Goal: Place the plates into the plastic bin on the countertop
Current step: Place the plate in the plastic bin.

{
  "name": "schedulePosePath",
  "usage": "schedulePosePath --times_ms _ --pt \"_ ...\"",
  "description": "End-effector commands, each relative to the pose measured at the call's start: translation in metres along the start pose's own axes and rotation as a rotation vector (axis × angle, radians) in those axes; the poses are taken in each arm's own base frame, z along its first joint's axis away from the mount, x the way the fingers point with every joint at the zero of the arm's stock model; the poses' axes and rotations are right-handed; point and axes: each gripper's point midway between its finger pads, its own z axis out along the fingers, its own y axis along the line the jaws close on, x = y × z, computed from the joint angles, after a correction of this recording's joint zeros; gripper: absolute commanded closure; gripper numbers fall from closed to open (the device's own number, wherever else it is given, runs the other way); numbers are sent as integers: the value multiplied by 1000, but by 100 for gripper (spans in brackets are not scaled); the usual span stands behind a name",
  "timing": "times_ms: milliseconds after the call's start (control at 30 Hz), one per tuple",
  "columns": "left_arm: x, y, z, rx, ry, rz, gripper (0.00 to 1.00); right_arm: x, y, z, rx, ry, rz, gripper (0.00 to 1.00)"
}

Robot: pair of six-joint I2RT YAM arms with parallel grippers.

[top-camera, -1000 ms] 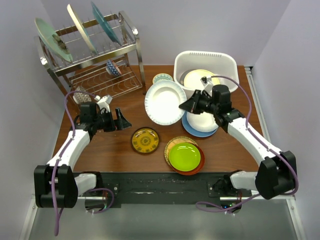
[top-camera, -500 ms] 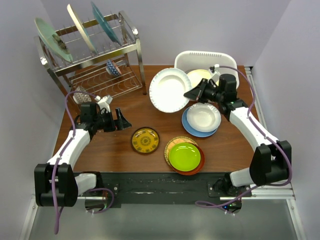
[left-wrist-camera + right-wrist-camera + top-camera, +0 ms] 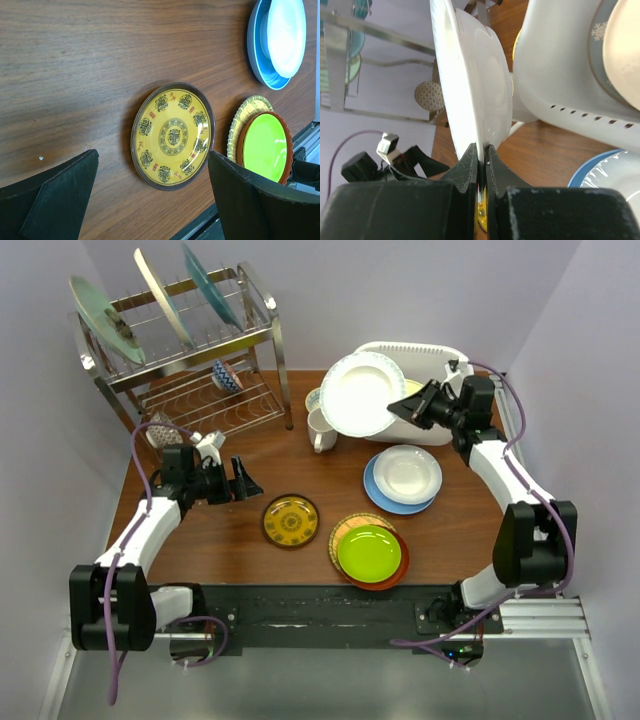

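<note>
The right gripper moves to the right in the top view next, then down into the white plastic bin [image 3: 432,352], since its white plate still overhangs the bin's edge.
My right gripper [image 3: 405,410] [image 3: 481,150] is shut on the rim of a white plate [image 3: 360,394] [image 3: 470,80] and holds it tilted in the air, beside and partly over the left edge of the white plastic bin [image 3: 432,352] [image 3: 555,65]. The bin holds a dark plate and a cream plate [image 3: 620,50]. My left gripper [image 3: 243,480] [image 3: 150,200] is open and empty, just left of the yellow patterned plate [image 3: 291,521] [image 3: 173,136]. A white plate on a blue-rimmed plate [image 3: 405,477] lies on the countertop [image 3: 220,540]. The lime green plate [image 3: 369,552] tops a red-orange and a yellow woven plate.
A metal dish rack [image 3: 190,360] stands at the back left with three plates on edge and a small bowl. A white mug [image 3: 321,428] and a small patterned bowl [image 3: 314,400] sit between the rack and the bin.
My right gripper has carried the white plate back and right toward the bin, uncovering the mug. The left arm has not moved.
</note>
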Motion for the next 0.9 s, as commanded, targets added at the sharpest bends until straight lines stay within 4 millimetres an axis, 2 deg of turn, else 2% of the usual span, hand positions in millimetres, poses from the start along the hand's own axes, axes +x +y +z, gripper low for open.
schedulePosePath --times_ms 0,33,67,267,467,867 --pt "-3 -2 1 20 -7 -7 5 -59 61 -14 -196 -137 -64 100" --pt "-3 -2 1 20 -9 -6 5 -61 61 -13 -196 -141 -57 100" --pt "-3 -2 1 20 -9 -6 5 -72 52 -18 -179 -166 -41 100" --pt "-3 -2 1 24 -5 -7 5 -92 37 -20 -154 -211 0 100" --pt "-1 -3 2 31 1 -9 5 -111 19 -15 -126 -249 33 100" --pt "-1 -2 2 31 4 -11 5 -130 -16 2 -79 -278 83 100"
